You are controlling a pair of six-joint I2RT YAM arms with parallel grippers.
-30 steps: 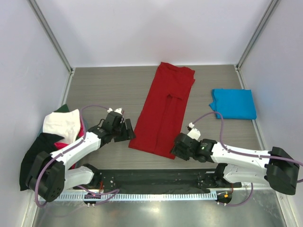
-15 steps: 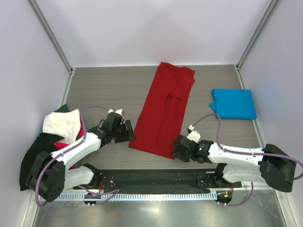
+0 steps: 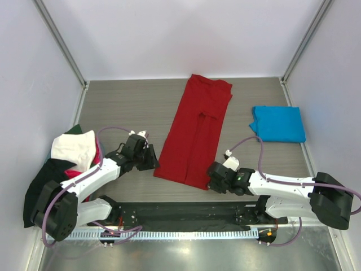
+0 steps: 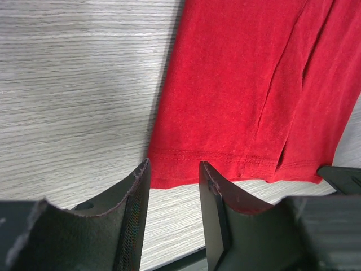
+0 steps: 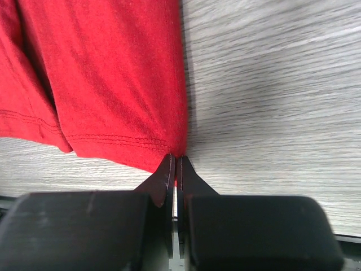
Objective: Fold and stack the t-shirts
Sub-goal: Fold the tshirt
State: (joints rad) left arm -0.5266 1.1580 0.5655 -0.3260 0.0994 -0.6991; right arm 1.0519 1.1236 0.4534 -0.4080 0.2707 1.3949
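The t-shirt still lies long, so the robot's right gripper needs to carry the pinched hem corner up and outward, then down to the t-shirt's far part (image 3: 222,105) and let it go.
The deep red t-shirt (image 3: 194,135) lies folded into a long strip in the middle of the table, its hem towards me. My left gripper (image 3: 152,160) is open at the hem's left corner; in the left wrist view its jaws (image 4: 174,165) straddle the hem edge of the red cloth (image 4: 237,84), low over the table. My right gripper (image 3: 212,179) is at the hem's right corner; in the right wrist view it (image 5: 175,158) is shut, with the corner of the red cloth (image 5: 107,73) pinched between its tips. The bright blue t-shirt (image 3: 278,124) lies folded at the right.
A heap of shirts lies at the table's left edge: white (image 3: 73,148) on top, magenta (image 3: 76,171) and black (image 3: 42,180) beneath. Walls close in on the left, back and right. A black rail (image 3: 186,214) runs along the near edge.
My right gripper has shifted slightly right and towards me at the hem's right corner. My left gripper has edged a little closer to the hem's left corner. The shirts have not moved.
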